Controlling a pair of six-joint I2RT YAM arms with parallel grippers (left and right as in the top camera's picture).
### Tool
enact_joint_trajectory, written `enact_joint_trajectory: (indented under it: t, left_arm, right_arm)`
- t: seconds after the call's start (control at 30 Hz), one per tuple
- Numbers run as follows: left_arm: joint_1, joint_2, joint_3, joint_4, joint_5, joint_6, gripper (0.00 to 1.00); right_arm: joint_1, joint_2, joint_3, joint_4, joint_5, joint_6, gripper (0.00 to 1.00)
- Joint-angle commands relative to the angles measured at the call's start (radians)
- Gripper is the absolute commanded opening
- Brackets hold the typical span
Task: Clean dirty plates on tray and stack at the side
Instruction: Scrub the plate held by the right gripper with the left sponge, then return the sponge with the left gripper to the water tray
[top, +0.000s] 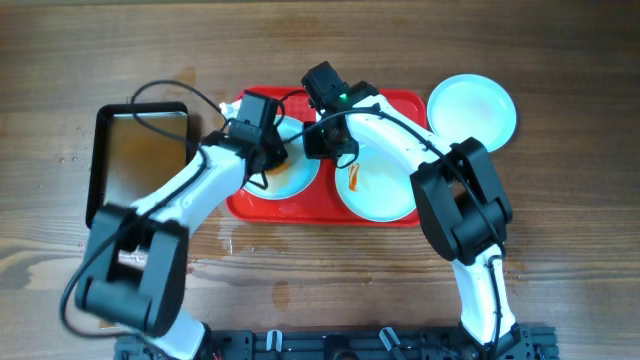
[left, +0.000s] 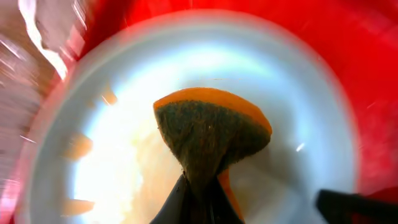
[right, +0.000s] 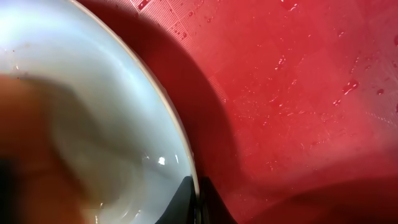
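My right gripper will next lift the rim of the plate it is holding over to the right in the overhead view and bring it down onto the clean plate starting the stack (top: 472, 114).
The red tray (top: 400, 100) holds two plates. My left gripper (top: 268, 150) is shut on an orange sponge with a dark scrub side (left: 211, 134) and presses it into the left plate (top: 298, 178), which shows orange smears in the left wrist view (left: 112, 186). My right gripper (top: 322, 140) is shut on that plate's rim (right: 177, 134) over the tray (right: 298, 93). The right plate (top: 385, 190) has an orange-red smear. A third, clean plate (top: 472, 110) lies on the table to the right of the tray.
A black-rimmed metal pan (top: 140, 160) stands left of the tray. Water drops lie on the wooden table (top: 230, 240) in front of the tray. A black rail runs along the front edge (top: 350, 345).
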Motion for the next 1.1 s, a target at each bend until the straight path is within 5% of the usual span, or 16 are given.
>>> enact_joint_trajectory:
  t: [0.0, 0.3, 0.47, 0.73, 0.9, 1.07]
  left_arm:
    - [0.001, 0.092, 0.013, -0.031, 0.071, -0.019, 0.04]
    - [0.001, 0.042, 0.013, -0.201, -0.433, 0.018, 0.04]
    - [0.001, -0.068, 0.013, -0.226, -0.567, 0.059, 0.04]
    - [0.047, -0.315, 0.013, -0.203, -0.183, 0.03, 0.04]
    - [0.237, -0.448, 0.013, -0.217, 0.092, 0.026, 0.04]
    - [0.462, -0.471, 0.013, -0.352, 0.124, 0.031, 0.04]
  right_arm:
    - [-0.008, 0.02, -0.029, -0.013, 0.056, -0.01, 0.04]
    - [-0.008, 0.02, -0.029, -0.016, 0.063, -0.01, 0.04]
    - [-0.008, 0.02, -0.029, -0.016, 0.071, -0.01, 0.04]
    - [-0.008, 0.02, -0.029, -0.002, 0.07, -0.064, 0.04]
    - [-0.008, 0.0, 0.001, 0.002, 0.055, -0.177, 0.04]
    - [-0.006, -0.107, 0.033, -0.011, 0.156, -0.273, 0.04]
